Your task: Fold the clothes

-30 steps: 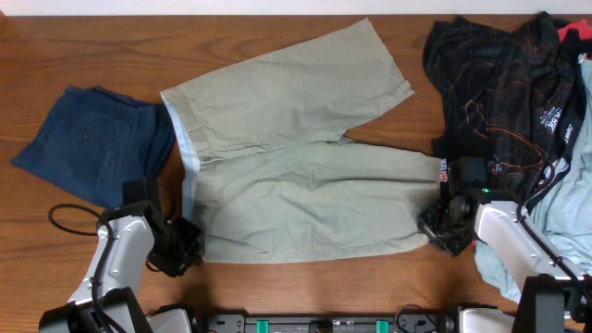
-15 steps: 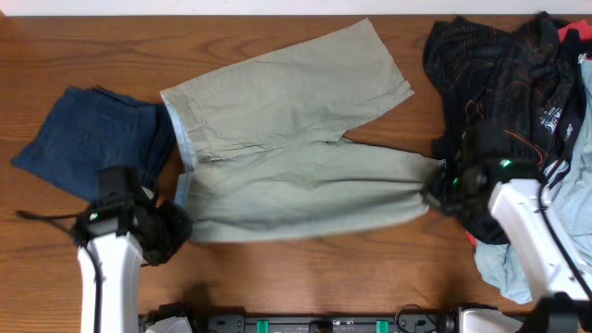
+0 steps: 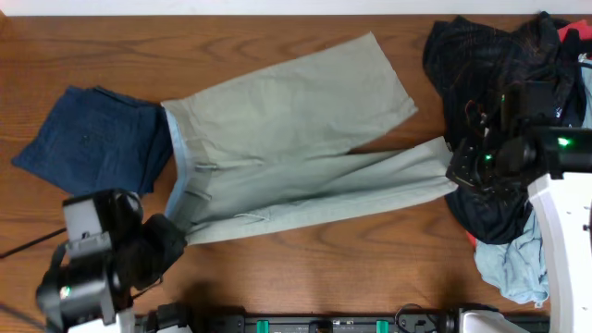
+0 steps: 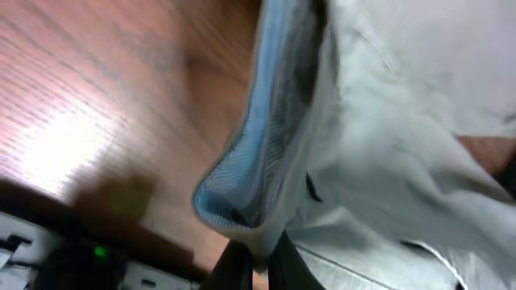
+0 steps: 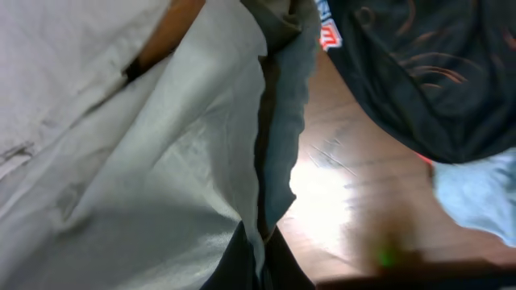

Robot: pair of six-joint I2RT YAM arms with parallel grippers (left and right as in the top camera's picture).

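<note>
The waistband's near corner will go outward across the shorts in my left gripper, toward the waistband's far corner (image 3: 170, 108), and then I will let go of it, because the far half of the shorts lies flat.
The khaki-beige shorts (image 3: 287, 139) lie across the middle of the table, the pale blue waistband lining (image 3: 178, 176) at the left. My left gripper (image 3: 174, 229) is shut on the waistband's near corner (image 4: 242, 217) and holds it above the wood. My right gripper (image 3: 458, 166) is shut on the hem of the near leg (image 5: 266, 201), lifted above the table. The near leg hangs stretched between the two grippers. Navy shorts (image 3: 88, 143) lie at the left. The black shirt with orange lines (image 3: 504, 83) and a light blue garment (image 3: 518, 264) are piled at the right.
Bare wood table (image 3: 351, 268) runs along the front edge below the shorts. A red scrap (image 3: 572, 35) shows at the far right corner of the pile. The black shirt also shows in the right wrist view (image 5: 419, 72).
Both grippers rose and carried the shorts' near edge away from the front edge; the near leg is narrower and tilted. The right gripper moved toward the far right, the left arm rose toward the camera.
</note>
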